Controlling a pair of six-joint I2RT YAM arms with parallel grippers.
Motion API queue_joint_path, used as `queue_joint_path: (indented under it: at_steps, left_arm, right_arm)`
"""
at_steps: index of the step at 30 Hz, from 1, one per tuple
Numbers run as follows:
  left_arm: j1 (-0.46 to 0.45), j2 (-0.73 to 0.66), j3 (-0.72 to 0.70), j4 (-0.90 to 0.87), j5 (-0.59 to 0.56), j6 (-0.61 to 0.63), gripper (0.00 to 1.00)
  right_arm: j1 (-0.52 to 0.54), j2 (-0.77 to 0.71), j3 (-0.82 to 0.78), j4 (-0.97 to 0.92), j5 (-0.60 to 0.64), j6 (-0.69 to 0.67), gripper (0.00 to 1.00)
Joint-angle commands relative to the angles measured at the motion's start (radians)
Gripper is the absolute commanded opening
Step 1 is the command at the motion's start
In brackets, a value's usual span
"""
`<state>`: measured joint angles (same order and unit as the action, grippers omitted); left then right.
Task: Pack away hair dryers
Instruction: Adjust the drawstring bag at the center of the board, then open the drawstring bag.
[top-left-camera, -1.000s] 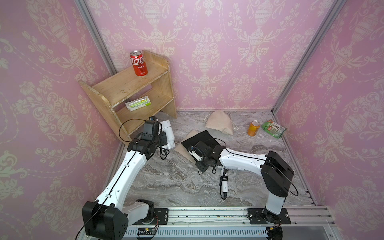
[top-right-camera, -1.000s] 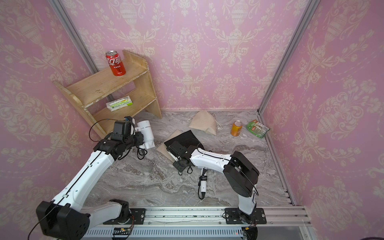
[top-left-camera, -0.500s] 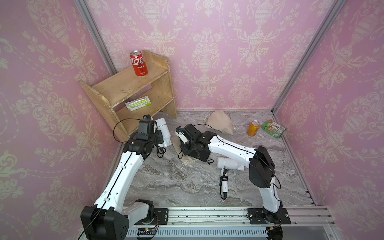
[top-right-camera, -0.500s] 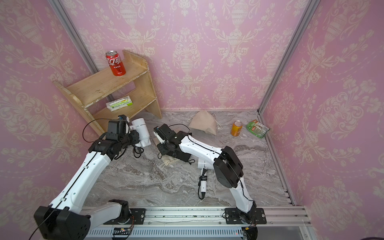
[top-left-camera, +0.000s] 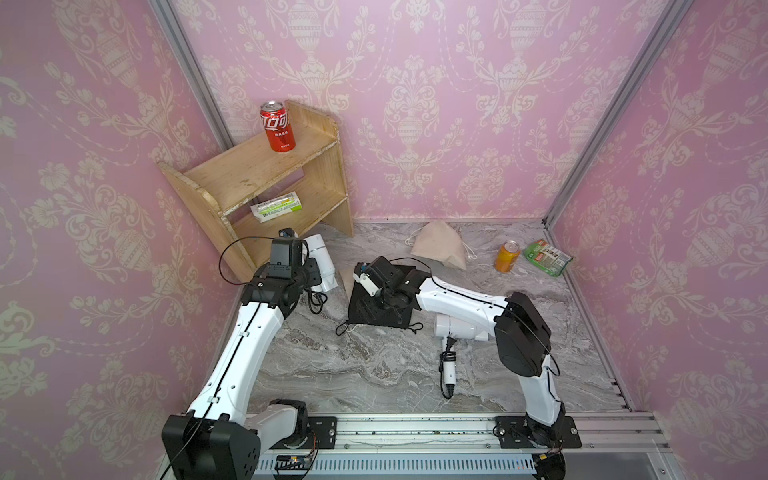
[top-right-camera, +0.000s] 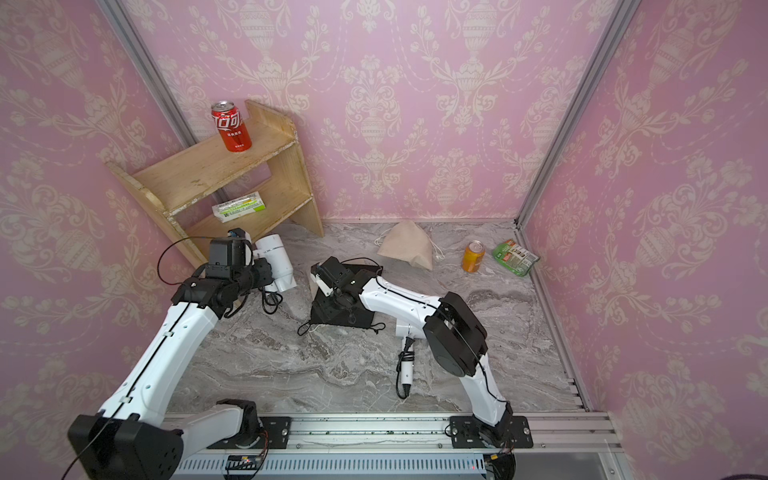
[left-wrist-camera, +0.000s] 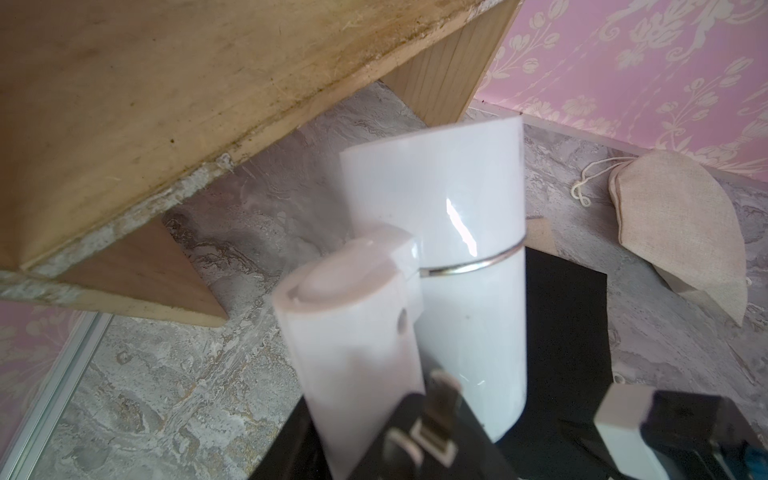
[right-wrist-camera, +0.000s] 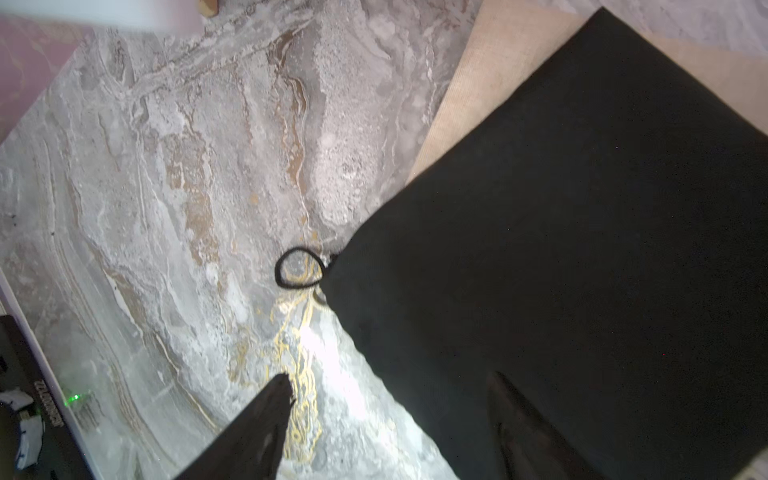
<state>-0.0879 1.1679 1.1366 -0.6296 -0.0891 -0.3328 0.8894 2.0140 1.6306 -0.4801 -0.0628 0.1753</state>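
My right gripper moves down next and draws back onto that rim's middle (top-left-camera: 379, 325) (right-wrist-camera: 441, 453), since the black pouch lies flat with its corded rim toward my base.
My left gripper (top-left-camera: 309, 275) (left-wrist-camera: 386, 424) is shut on a white hair dryer (top-left-camera: 323, 266) (left-wrist-camera: 457, 249), holding it by its folded handle just in front of the wooden shelf's foot; its coiled black cord (top-left-camera: 316, 301) hangs below. My right gripper (top-left-camera: 374, 291) (right-wrist-camera: 390, 399) stands open low over the near corner of a black pouch (top-left-camera: 376, 309) (right-wrist-camera: 582, 249) that lies flat on the table, one finger over the marble and one over the cloth. A second white hair dryer (top-left-camera: 457, 328) lies on the table, partly hidden under my right arm, its cord and plug (top-left-camera: 449, 372) trailing toward the front.
A beige pouch (right-wrist-camera: 478, 62) lies partly under the black one. Another beige pouch (top-left-camera: 438, 245), an orange can (top-left-camera: 507, 257) and a green packet (top-left-camera: 547, 257) sit along the back. The wooden shelf (top-left-camera: 232, 174) at back left carries a red can (top-left-camera: 277, 126) and a box (top-left-camera: 276, 206).
My right gripper has opened and let go of the black pouch, which now lies flat, shifted left. The left arm with its dryer has drawn slightly back toward the shelf.
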Motion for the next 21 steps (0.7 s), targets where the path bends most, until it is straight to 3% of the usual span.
queue_joint_path:
  at_steps: [1, 6, 11, 21]
  left_arm:
    - [0.008, -0.008, 0.016, 0.011, 0.026, -0.034, 0.05]
    - [0.007, -0.019, -0.016, 0.019, 0.1, -0.064, 0.06]
    - [0.007, -0.033, -0.055, 0.034, 0.194, -0.114, 0.08]
    - [0.007, -0.054, -0.123, 0.062, 0.278, -0.17, 0.09]
  right_arm:
    - [-0.008, -0.116, -0.118, 0.083, 0.073, -0.107, 0.75]
    - [-0.009, -0.185, -0.286, 0.099, 0.182, -0.238, 0.73]
    - [-0.009, -0.201, -0.371, 0.154, 0.206, -0.332, 0.69]
    - [-0.004, -0.117, -0.316, 0.145, 0.17, -0.432, 0.64]
